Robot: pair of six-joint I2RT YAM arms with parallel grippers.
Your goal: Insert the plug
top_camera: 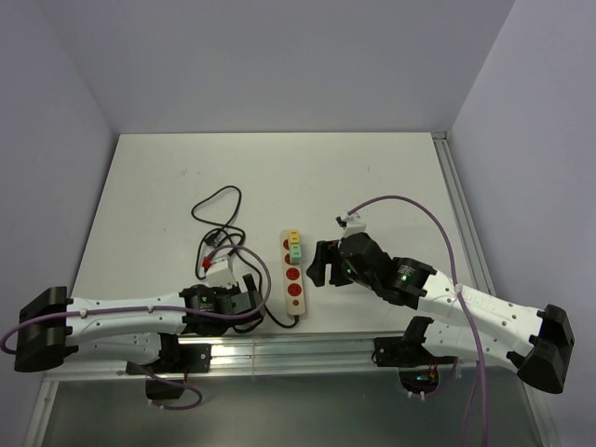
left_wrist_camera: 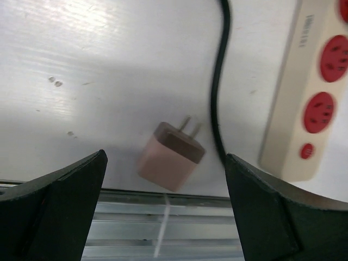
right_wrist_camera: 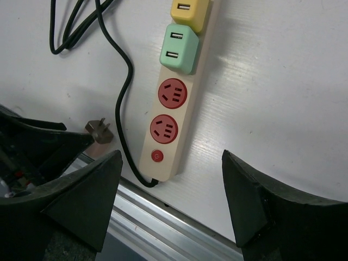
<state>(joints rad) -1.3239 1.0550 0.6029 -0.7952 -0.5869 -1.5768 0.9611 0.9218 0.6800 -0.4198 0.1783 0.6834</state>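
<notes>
The pinkish-brown plug body point(left_wrist_camera: 171, 158) lies below the left gripper, between the open fingers, so the left gripper should next go down around it and close on its sides, keeping the plug's pins clear.
A pinkish-brown plug point(left_wrist_camera: 171, 157) lies loose on the white table, its two prongs pointing up and right towards the strip. My left gripper point(left_wrist_camera: 165, 163) is open and hovers over it, one finger on each side, not touching. The beige power strip point(top_camera: 294, 270) lies just right of it, with two free red sockets point(right_wrist_camera: 172, 93) and a red button point(right_wrist_camera: 156, 156). My right gripper point(right_wrist_camera: 171, 157) is open and empty just right of the strip. The plug also shows in the right wrist view point(right_wrist_camera: 99, 132).
A yellow adapter point(right_wrist_camera: 189, 8) and a green adapter point(right_wrist_camera: 178, 48) fill the strip's far sockets. The strip's black cable point(left_wrist_camera: 220, 81) runs between plug and strip and coils at the back left point(top_camera: 219, 219). A metal rail point(top_camera: 307, 349) edges the table's near side.
</notes>
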